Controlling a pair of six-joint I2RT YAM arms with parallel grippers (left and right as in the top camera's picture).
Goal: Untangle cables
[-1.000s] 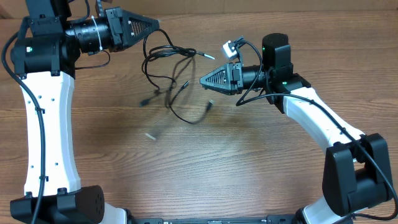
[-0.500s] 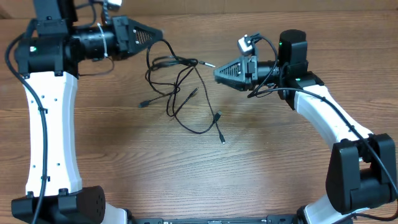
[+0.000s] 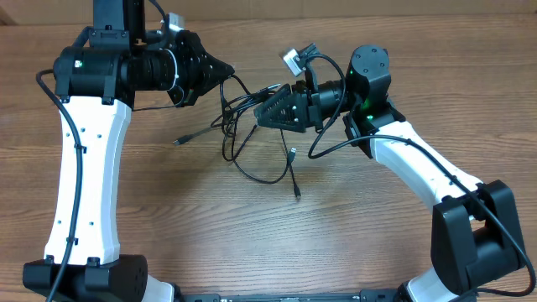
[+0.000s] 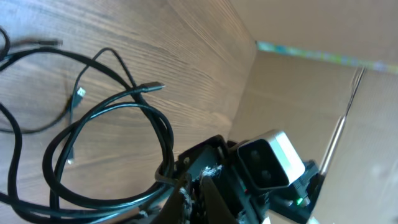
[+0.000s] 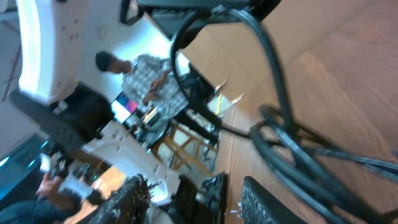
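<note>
My left gripper has the cables hanging bunched from its fingers, so next it should move down and back over the tangle's middle [image 3: 232, 122] [image 4: 69, 132] below it and release them.
The cables [image 3: 244, 139] are thin black cords tangled in loops near the middle of the wooden table [image 3: 252, 243], with plug ends trailing at the left [image 3: 179, 141] and lower right [image 3: 297, 194]. My left gripper [image 3: 228, 72] is shut on the cables at their top left. In the left wrist view the cables [image 4: 124, 106] loop out from the closed left gripper [image 4: 193, 190]. My right gripper [image 3: 258, 118] points left, its tip right at the tangle. In the right wrist view the right gripper [image 5: 198, 199] stands open, and the cables [image 5: 292, 143] run just ahead of it, none between the fingers.
A brown cardboard wall [image 3: 336, 17] closes off the back of the table. A thicker black wire [image 3: 323, 147] hangs in a loop off the right arm. The two gripper tips are close together over the tangle.
My left gripper has moved right with the cables in it. The right gripper first pulled back to the right, then came left up to the tangle. The loops shifted right and downward.
</note>
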